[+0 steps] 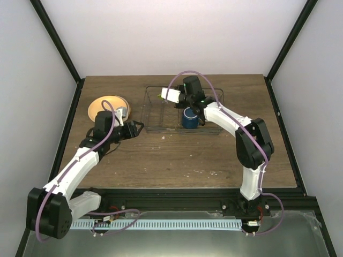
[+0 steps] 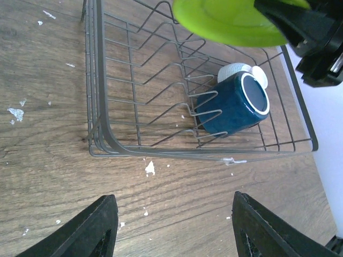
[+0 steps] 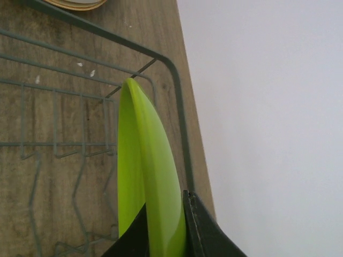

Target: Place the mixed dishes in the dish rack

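Note:
My right gripper lowers the plate on edge between the wires and the rack's far side next, since the lime-green plate still hangs above the bent wires.
The dish rack stands at the table's middle back. The dark blue mug stands upside down inside it, also in the left wrist view. My right gripper is shut on the rim of the lime-green plate and holds it on edge above the rack's far side; the plate also shows in the left wrist view. My left gripper is open and empty over the table just outside the rack's left side. The peach-orange plate lies at the left.
A cream dish sits on the peach-orange plate, with a pale thing at its right edge, partly hidden by my left arm. White crumbs dot the wood. Dark frame posts stand at the table's corners.

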